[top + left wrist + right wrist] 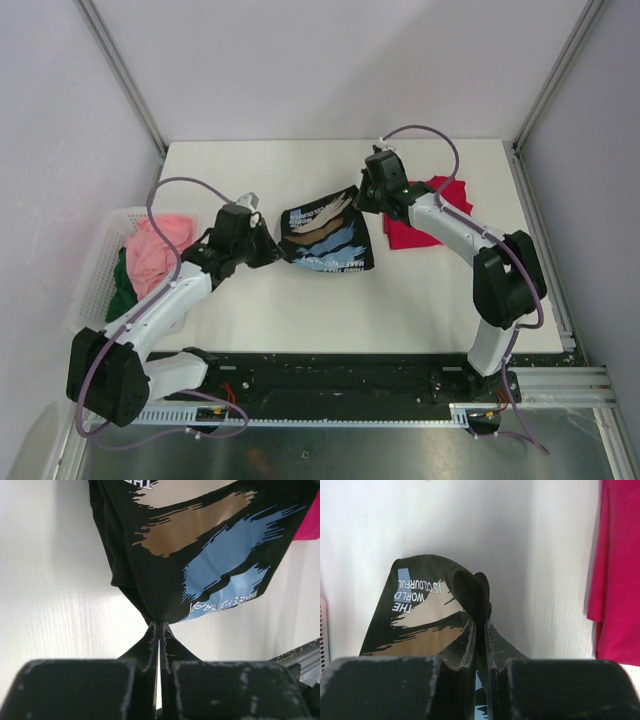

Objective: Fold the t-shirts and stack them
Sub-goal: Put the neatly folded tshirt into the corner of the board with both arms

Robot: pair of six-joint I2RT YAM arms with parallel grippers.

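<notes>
I will next move my right gripper over the crimson red t-shirt's far end (453, 190) and let go of the black t-shirt's corner, because that end is to the gripper's right in the top view.
The black t-shirt (328, 240), printed with tan and blue brush strokes, is held up in the air mid-table, stretched between my two grippers. My left gripper (274, 246) is shut, pinching the shirt's left corner; in the left wrist view the cloth (200, 545) comes to a point at the closed tips (159, 624). My right gripper (362, 196) is shut on the shirt's far right corner; in the right wrist view a fold of black cloth (472, 592) bulges out between the tips (481, 622). The crimson red t-shirt (440, 200) lies folded at the right, partly under my right arm.
A white lattice basket (96, 262) stands at the table's left edge, holding a pink garment (155, 250) and a dark green one (122, 292). The red shirt also shows in the right wrist view (617, 580) and the left wrist view (307, 525).
</notes>
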